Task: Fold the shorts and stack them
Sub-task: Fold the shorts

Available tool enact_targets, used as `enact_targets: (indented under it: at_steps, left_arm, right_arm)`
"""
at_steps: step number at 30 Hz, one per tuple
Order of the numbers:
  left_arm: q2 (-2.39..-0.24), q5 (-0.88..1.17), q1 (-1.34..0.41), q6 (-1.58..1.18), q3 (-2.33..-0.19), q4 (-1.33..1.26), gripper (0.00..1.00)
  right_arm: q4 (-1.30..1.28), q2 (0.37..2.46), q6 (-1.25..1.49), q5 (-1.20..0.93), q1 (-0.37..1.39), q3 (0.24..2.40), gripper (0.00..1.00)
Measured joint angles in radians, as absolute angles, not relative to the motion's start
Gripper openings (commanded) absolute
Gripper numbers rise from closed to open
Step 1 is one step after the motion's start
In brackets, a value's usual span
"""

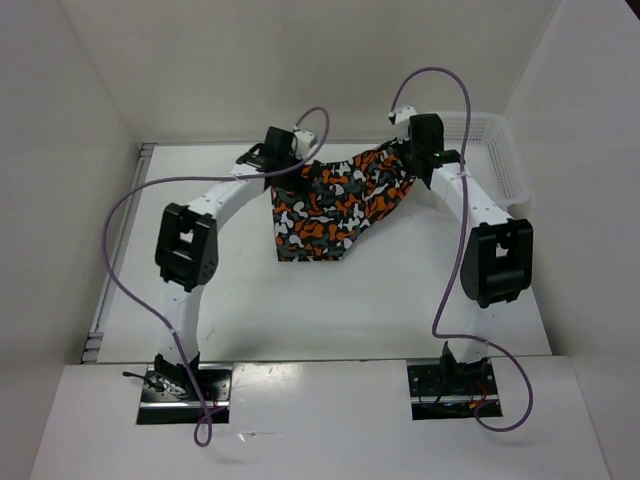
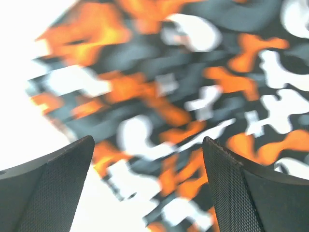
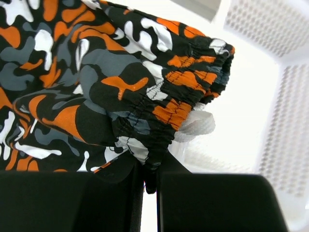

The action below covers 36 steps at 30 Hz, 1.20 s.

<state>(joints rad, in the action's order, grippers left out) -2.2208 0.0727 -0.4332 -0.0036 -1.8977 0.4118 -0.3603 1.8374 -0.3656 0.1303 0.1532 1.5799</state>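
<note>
My right gripper goes to the left in the top view next, over the shorts' spread part, and releases, since the shorts' waistband hangs off toward the basket.
The camouflage shorts (image 1: 335, 205), blotched orange, black, grey and white, hang and drape between my two grippers at the table's back centre, their lower edge trailing toward the middle. My right gripper (image 3: 150, 181) is shut on the elastic waistband of the shorts (image 3: 120, 92), lifted beside the basket. My left gripper (image 2: 147, 164) is open, its fingers (image 2: 231, 188) wide apart, right over the shorts' left part (image 2: 183, 92), which fills its blurred view. In the top view the left gripper (image 1: 283, 160) sits at the shorts' upper left corner.
A white mesh basket (image 1: 500, 160) stands at the back right, close behind my right gripper; it also shows in the right wrist view (image 3: 285, 125). White walls enclose the table on the left, back and right.
</note>
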Motion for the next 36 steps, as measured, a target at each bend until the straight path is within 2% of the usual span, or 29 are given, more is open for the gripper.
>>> enact_targets:
  at_steps: [6,10,11,14,15,19,22,30,32,33,36]
  left_arm:
    - [-2.055,-0.043,-0.316,-0.004,-1.689,0.349,0.99]
    - [-2.079,-0.056,-0.295,-0.004,-1.535,0.349,0.90]
    - [-2.091,-0.053,-0.295,-0.012,-1.507,0.353,0.80]
    - [-2.095,-0.033,-0.296,-0.009,-1.502,0.327,0.63]
    - [-2.095,-0.025,-0.297,-0.009,-1.501,0.326,0.51]
    - [-2.106,0.021,-0.292,-0.027,-1.504,0.318,0.33]
    - [-2.111,0.046,-0.281,-0.033,-1.508,0.308,0.31]
    - [-2.117,0.087,-0.244,-0.031,-1.510,0.286,0.39]
    - [-2.118,0.096,-0.233,-0.031,-1.510,0.283,0.39]
    - [-2.118,0.100,-0.228,-0.031,-1.510,0.282,0.39]
    - [-2.118,0.106,-0.226,-0.028,-1.511,0.281,0.43]
  right_arm:
    - [-0.335,1.839,-0.489,0.214,0.300,1.580,0.00]
    - [-0.311,1.855,-0.560,0.254,0.413,1.580,0.00]
    - [-0.307,1.860,-0.574,0.262,0.439,1.580,0.00]
    - [-0.302,1.890,-0.609,0.282,0.517,1.585,0.00]
    - [-0.305,1.905,-0.617,0.280,0.542,1.595,0.00]
    - [-0.322,1.956,-0.619,0.271,0.610,1.652,0.00]
    - [-0.358,1.983,-0.623,0.234,0.626,1.695,0.00]
    - [-0.521,2.056,-0.696,0.031,0.659,1.817,0.00]
    - [-0.559,2.065,-0.724,-0.006,0.679,1.823,0.07]
    - [-0.573,2.069,-0.739,-0.024,0.691,1.824,0.15]
    - [-0.601,2.088,-0.773,-0.073,0.740,1.832,0.25]
